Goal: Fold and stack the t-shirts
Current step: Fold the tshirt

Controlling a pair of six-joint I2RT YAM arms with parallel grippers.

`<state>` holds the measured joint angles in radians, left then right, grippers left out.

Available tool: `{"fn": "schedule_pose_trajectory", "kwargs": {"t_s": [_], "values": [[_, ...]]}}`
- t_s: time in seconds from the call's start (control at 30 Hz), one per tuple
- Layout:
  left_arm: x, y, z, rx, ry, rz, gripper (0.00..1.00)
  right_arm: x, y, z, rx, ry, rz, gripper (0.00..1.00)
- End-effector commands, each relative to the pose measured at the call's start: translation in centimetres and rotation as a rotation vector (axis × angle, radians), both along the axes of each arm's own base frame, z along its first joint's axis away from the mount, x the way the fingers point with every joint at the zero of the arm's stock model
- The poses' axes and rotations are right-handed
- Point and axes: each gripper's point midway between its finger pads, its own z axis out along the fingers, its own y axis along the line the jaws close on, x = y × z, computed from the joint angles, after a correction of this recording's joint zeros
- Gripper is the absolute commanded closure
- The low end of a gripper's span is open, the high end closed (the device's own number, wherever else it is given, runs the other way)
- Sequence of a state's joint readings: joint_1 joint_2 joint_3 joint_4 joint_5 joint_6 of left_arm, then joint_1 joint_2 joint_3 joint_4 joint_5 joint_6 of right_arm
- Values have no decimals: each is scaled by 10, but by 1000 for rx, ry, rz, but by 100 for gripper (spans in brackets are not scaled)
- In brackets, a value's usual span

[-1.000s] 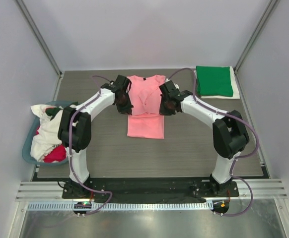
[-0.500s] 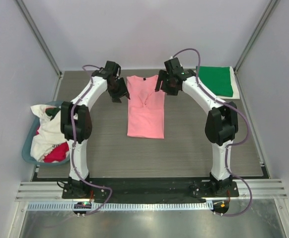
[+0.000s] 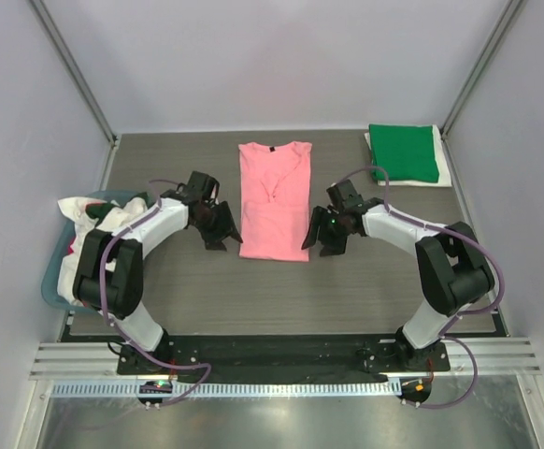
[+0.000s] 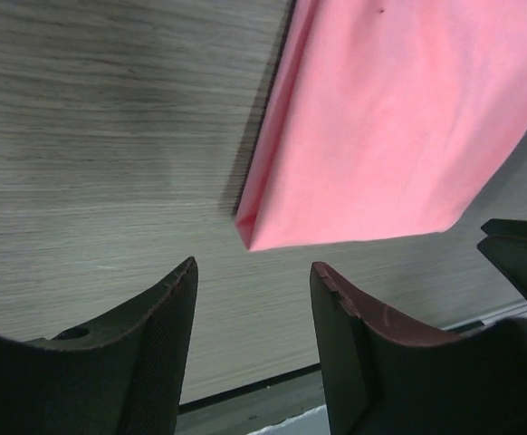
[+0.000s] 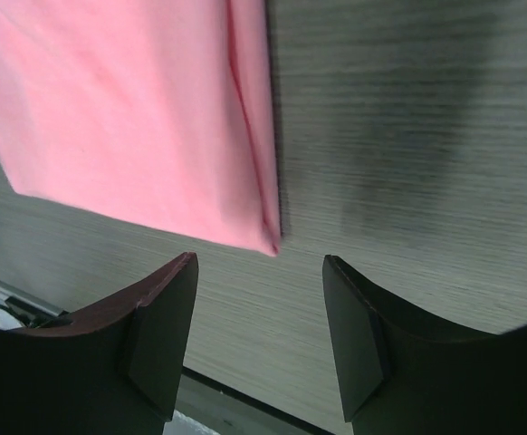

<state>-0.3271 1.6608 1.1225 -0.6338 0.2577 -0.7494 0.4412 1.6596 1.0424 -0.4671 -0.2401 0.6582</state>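
The t-shirt's near corner (image 3: 243, 254) (image 4: 253, 237) on the tub side is just ahead of the left gripper's open fingers, so the left gripper will go down onto it next.
A salmon-pink t-shirt (image 3: 274, 201) lies flat mid-table, its sides folded in to make a narrow strip, with the dark neck label at the far end. My left gripper (image 3: 227, 238) hovers open just outside the near left hem corner, which shows as a pink corner (image 4: 245, 227) ahead of the empty left gripper (image 4: 253, 265). My right gripper (image 3: 321, 241) stands open beside the near right corner, and in its wrist view the pink t-shirt (image 5: 128, 109) ends just ahead of the empty right gripper (image 5: 260, 259). A folded green t-shirt (image 3: 403, 152) rests at the far right.
A teal tub (image 3: 55, 281) at the left table edge holds crumpled white cloth (image 3: 90, 248) and red cloth (image 3: 108, 292). A white cloth edge (image 3: 445, 176) peeks from under the green t-shirt. Grey walls close in the table on three sides.
Both grippers went from shut over the shirt's chest to open, swung out past the shoulders, then came back toward me to the near hem corners. The pink shirt now lies released.
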Motion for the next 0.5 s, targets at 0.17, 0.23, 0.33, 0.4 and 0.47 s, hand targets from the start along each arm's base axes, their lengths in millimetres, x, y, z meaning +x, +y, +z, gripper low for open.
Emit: {"fn": "schedule_pose_trajectory", "kwargs": {"t_s": [0.17,0.23,0.33,0.4,0.47], "values": [[2,-20,0,-94,-83,-12,46,2,21,0,140,-49,18,42],[-2,-20,-9,-91,-70,-7,46,-1,19,-10,127,-31,18,44],[-7,-20,-24,-83,-46,-5,47,-5,16,-19,113,-15,18,48],[-11,-20,-33,-72,-26,-5,47,-7,15,-24,108,-6,19,50],[-15,-18,-39,-59,-13,-8,49,-10,13,-28,102,3,18,51]]}}
